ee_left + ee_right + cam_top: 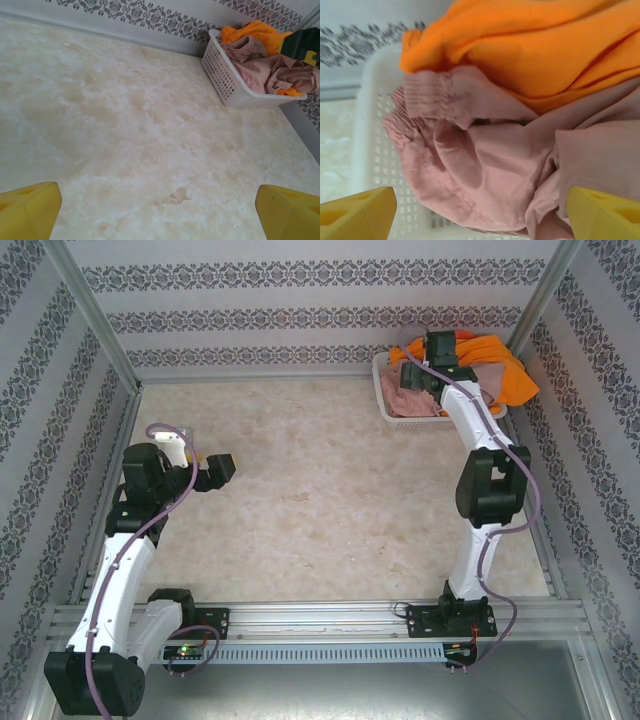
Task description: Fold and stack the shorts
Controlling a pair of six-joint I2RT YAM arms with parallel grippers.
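Observation:
My right gripper will go down while moving toward the side of the basket, onto the fold of the pink shorts next to the orange shorts.
The shorts lie heaped in a white mesh basket (385,405) at the table's far right. Dusty pink shorts (490,160) with a gathered waist are on top at the front, and bright orange shorts (530,45) are bunched behind them. My right gripper (480,215) is down over the pile, open, its yellow fingers (355,215) spread either side of the pink cloth. From above, that gripper (418,378) covers the middle of the basket. My left gripper (222,468) hangs open over bare table at the left, far from the basket (225,75).
Patterned walls close in the table on three sides, and the basket sits in the far right corner against them. The right arm (302,45) reaches over the basket's near side. Marbled tabletop (330,490) spreads between the two arms.

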